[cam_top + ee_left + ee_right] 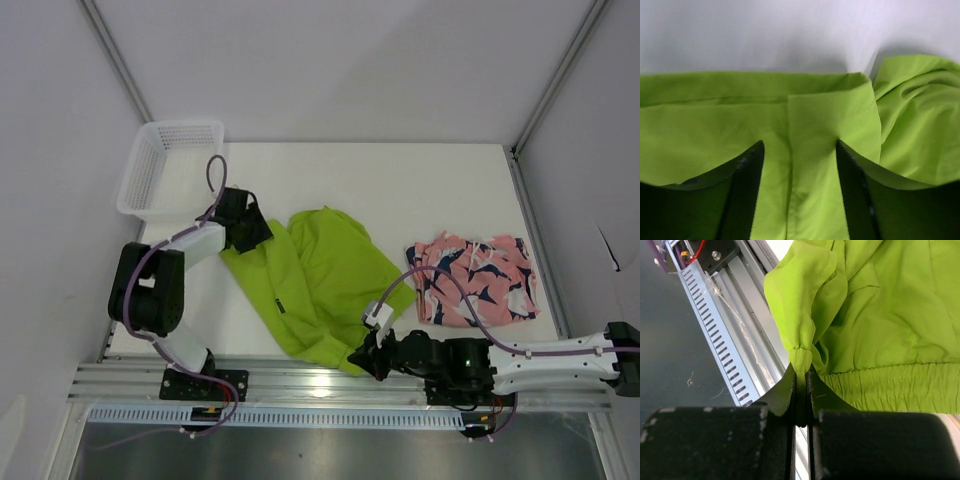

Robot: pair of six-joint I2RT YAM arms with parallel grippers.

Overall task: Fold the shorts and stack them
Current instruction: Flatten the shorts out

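Observation:
The green shorts lie crumpled. My right gripper should next lift the bunched fold, carry it outward and lower it to release at the tabletop's bare far edge.
The lime-green shorts (325, 275) lie crumpled in the middle of the table. The coral-pink printed shorts (475, 280) lie flat to their right. My left gripper (252, 232) is at the green pair's far-left corner. In the left wrist view its jaws (799, 150) stand apart, with green cloth (810, 120) spread between and under the two fingers (742, 200). My right gripper (360, 357) is at the near edge of the green shorts. In the right wrist view it (801, 371) is shut on a bunched fold of green cloth (802, 357) beside the elastic waistband (890, 385).
A white mesh basket (170, 165) stands at the table's far-left corner, just behind the left arm. The metal rail (300, 385) of the arm bases runs along the near edge, right beside the right gripper. White walls close in the table's sides and back.

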